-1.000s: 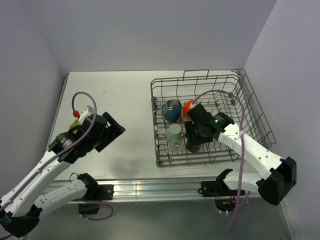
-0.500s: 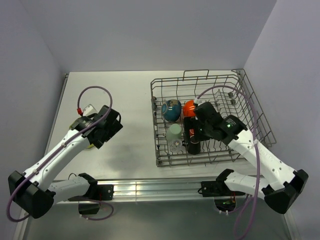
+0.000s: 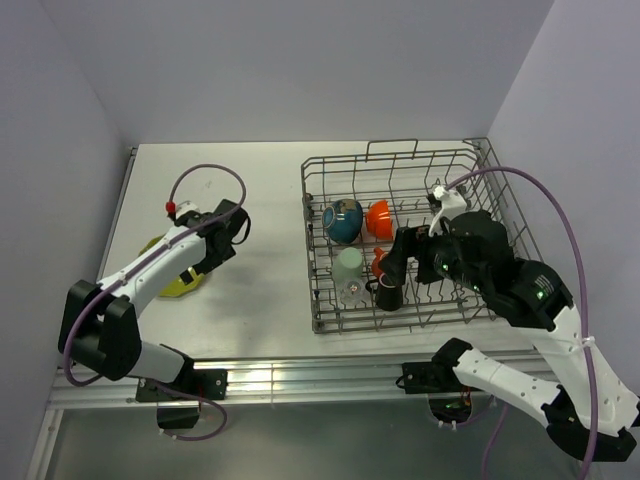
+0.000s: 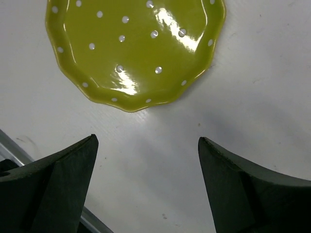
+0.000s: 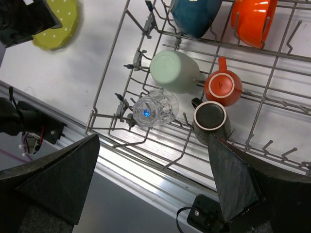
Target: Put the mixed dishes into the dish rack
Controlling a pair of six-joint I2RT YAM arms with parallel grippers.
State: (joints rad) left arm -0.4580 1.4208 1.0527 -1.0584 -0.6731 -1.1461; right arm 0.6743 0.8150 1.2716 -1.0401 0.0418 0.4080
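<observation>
The robot's left gripper will next go outward and down until its fingers are on both sides of the plate's rim on the rack's side (image 4: pixel 220 30), because the bare table beside that rim leaves room for the fingers.
The grey wire dish rack (image 3: pixel 318 325) holds the blue bowl (image 3: pixel 343 220), orange-red bowl (image 3: pixel 378 217), pale green cup (image 3: pixel 348 265), clear glass (image 3: pixel 351 291), small orange cup (image 3: pixel 380 262) and dark brown mug (image 3: pixel 388 296). My right gripper (image 3: pixel 398 262) hangs open and empty above the mug (image 5: pixel 211 119) and glass (image 5: pixel 155 109). The yellow-green plate (image 4: pixel 131 48) with white dots lies flat on the table to the left (image 3: pixel 172 283). My left gripper (image 4: pixel 146 145) is open and empty over bare table, just short of the plate's edge; in the top view (image 3: pixel 205 258) the arm hides part of the plate.
The rack (image 5: pixel 112 73) fills the table's right half, close to the right wall. A metal rail (image 3: pixel 300 375) runs along the near edge. The right wrist view also shows the plate (image 5: pixel 56 24) and the cups (image 5: pixel 174 71) (image 5: pixel 222 87) lying between tines.
My right gripper has let go of the dark mug and drawn back up and right. My left arm has stretched out and brought its gripper down next to the plate.
</observation>
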